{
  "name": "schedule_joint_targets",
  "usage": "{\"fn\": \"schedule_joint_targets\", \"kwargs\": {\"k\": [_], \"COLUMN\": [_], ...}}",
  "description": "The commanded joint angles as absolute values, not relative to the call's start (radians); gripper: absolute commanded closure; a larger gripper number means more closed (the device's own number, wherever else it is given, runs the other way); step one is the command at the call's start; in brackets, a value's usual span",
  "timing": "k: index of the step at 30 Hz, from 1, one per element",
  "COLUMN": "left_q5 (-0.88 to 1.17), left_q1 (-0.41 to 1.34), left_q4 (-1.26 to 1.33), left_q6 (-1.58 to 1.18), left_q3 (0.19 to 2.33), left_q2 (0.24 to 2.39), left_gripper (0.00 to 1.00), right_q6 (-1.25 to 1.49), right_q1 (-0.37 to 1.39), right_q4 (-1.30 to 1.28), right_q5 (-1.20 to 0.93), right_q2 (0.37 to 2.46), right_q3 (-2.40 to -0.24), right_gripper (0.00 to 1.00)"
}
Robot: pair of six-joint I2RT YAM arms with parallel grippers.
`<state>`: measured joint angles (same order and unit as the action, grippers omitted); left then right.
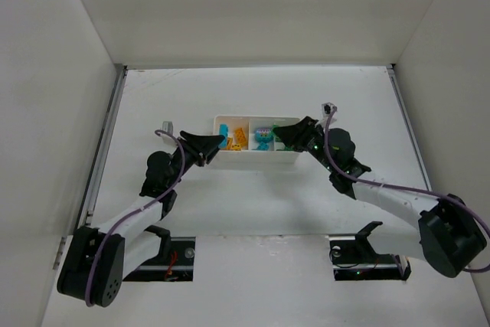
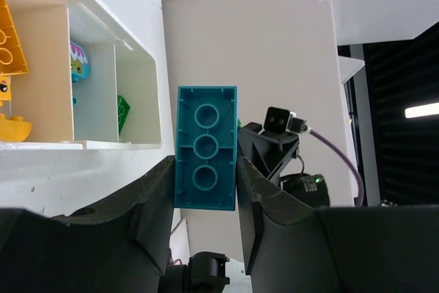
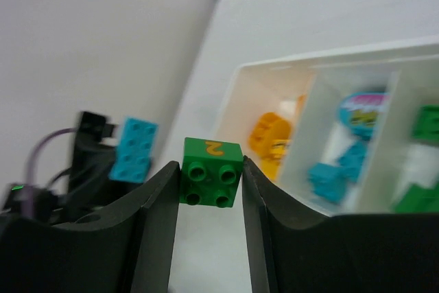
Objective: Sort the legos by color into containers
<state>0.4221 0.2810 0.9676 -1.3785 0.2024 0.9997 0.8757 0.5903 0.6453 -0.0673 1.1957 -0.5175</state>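
My right gripper tips downward over the section of the white tray with the green legos next and releases the small green lego there, since its color matches theirs.
My left gripper is shut on a cyan-blue lego, held on its long sides with its hollow underside toward the camera. In the top view this gripper is at the left end of the white tray. My right gripper is shut on a small green lego with a yellow "2". In the top view it hovers over the tray's right compartment. The left compartment holds yellow-orange legos, the middle one cyan legos, and the right one green legos.
White walls enclose the table at the back and both sides. Metal rails run along the left and right table edges. The two grippers face each other across the tray, with each arm showing in the other's wrist view.
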Motion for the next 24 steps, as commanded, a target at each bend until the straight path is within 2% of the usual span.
{"fn": "schedule_joint_targets", "kwargs": {"k": [1, 4, 9, 11, 15, 17, 24], "left_q5": [0.420, 0.402, 0.368, 0.359, 0.338, 0.334, 0.321], "left_q1": [0.306, 0.337, 0.406, 0.432, 0.479, 0.498, 0.553], "left_q4": [1.022, 1.020, 1.019, 1.017, 1.009, 1.002, 0.849], "left_q6": [-1.327, -1.304, -1.255, -1.236, -1.198, -1.183, -1.028], "left_q3": [0.271, 0.299, 0.359, 0.382, 0.419, 0.445, 0.589], "left_q2": [1.014, 1.051, 1.121, 1.149, 1.210, 1.242, 1.321], "left_gripper": [0.89, 0.89, 0.89, 0.89, 0.89, 0.89, 0.89], "right_q6": [0.616, 0.549, 0.508, 0.511, 0.512, 0.520, 0.534], "right_q1": [0.599, 0.605, 0.608, 0.611, 0.613, 0.613, 0.611], "right_q4": [0.284, 0.199, 0.176, 0.181, 0.186, 0.212, 0.308], "right_q5": [0.177, 0.270, 0.305, 0.334, 0.348, 0.350, 0.367], "right_q2": [1.181, 1.212, 1.256, 1.273, 1.286, 1.256, 1.043], "right_q3": [-0.641, -0.683, -0.719, -0.721, -0.724, -0.704, -0.560], "right_gripper": [0.63, 0.62, 0.60, 0.55, 0.34, 0.28, 0.25]}}
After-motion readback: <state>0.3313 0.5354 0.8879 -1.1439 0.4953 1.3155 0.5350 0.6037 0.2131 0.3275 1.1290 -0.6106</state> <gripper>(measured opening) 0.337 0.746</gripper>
